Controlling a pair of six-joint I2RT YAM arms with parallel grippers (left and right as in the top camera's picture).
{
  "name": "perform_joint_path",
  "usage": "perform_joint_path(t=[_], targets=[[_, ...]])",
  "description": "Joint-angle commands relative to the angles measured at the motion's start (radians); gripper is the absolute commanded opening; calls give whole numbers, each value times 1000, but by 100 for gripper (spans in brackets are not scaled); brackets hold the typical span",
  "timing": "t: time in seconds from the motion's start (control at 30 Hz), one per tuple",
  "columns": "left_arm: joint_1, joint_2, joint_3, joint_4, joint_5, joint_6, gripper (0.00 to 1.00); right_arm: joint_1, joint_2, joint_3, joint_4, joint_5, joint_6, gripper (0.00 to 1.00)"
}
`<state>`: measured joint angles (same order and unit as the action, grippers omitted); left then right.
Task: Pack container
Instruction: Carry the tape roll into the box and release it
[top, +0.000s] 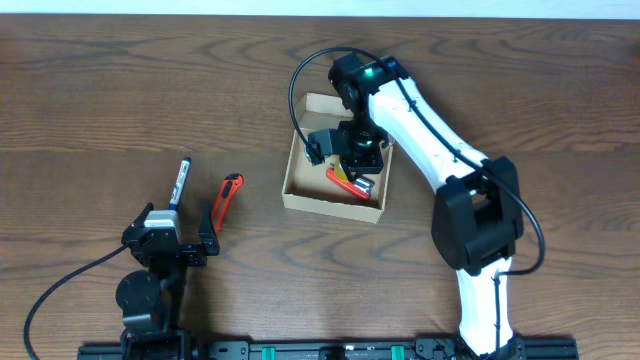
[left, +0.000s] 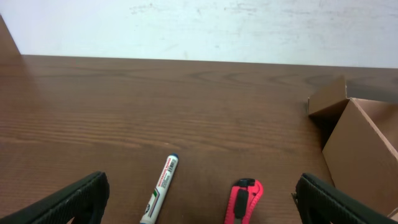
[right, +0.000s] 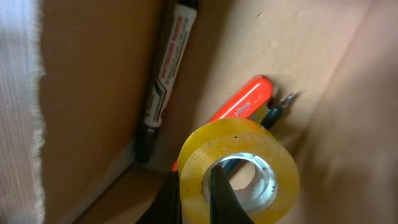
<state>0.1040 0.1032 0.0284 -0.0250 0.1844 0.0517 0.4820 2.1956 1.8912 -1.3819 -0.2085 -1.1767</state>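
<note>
The right gripper should next lower down onto the red-handled tool (right: 244, 103) on the bottom of the box to release the tape roll (right: 273, 162), since it still holds the tape roll above that tool.
The container (top: 330, 203) is a tan cardboard box, open, at the table's middle; its side also shows in the left wrist view (left: 364, 155). My right gripper (top: 360, 150) reaches down into it and is shut on the wall of a yellow tape roll (right: 273, 162), one finger inside the ring, one outside (right: 198, 180). Under the roll, on the box floor (right: 87, 74), lie a white marker (right: 165, 68) and a red-handled tool (right: 242, 102). My left gripper (top: 175, 225) is open and empty near the front left (left: 202, 202).
On the table in front of the left gripper lie a white marker (top: 179, 183) (left: 160, 188) and a red box cutter (top: 226, 198) (left: 245, 200). A lid flap (left: 328, 98) stands out from the box's far side. Black cables trail from both arms.
</note>
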Motion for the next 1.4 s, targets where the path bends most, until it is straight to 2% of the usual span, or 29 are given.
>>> perform_joint_path(t=[0.0,0.27,0.33,0.37,0.43,0.57,0.6,0.87,1.03,1.1,1.2,1.27,1.33,1.37], targets=[[0,2,-22,-30,26,-7,96,6,58,11,8,16,-22,1],[0,2,-22,-30,26,-7,95,-10,126,11,21,26,19,2],[0,2,-22,-30,26,-7,96,-12,125,11,21,26,21,6],[0,2,-22,-29,26,-7,95,-12,124,11,21,30,25,10],[0,2,-22,-30,26,-7,95,-12,123,11,33,50,69,29],[0,2,-22,-29,26,-7,95,-13,123,11,42,87,108,43],[0,2,-22,-29,26,-7,95,-13,121,11,39,101,112,49],[0,2,-18,-23,27,6,95,-13,13,11,16,103,146,68],[0,2,-11,-35,26,-121,95,-10,-116,11,-15,-6,155,77],[0,2,7,-62,26,-165,95,-2,-162,12,-27,-6,163,78],[0,2,68,-165,13,-167,95,3,-237,15,14,56,218,73],[0,2,126,-283,-33,-169,95,-7,-288,19,83,135,323,74],[0,11,196,-417,-61,-177,95,-37,-335,29,151,218,489,81],[0,19,224,-456,-61,-190,95,-53,-351,36,166,232,537,82]])
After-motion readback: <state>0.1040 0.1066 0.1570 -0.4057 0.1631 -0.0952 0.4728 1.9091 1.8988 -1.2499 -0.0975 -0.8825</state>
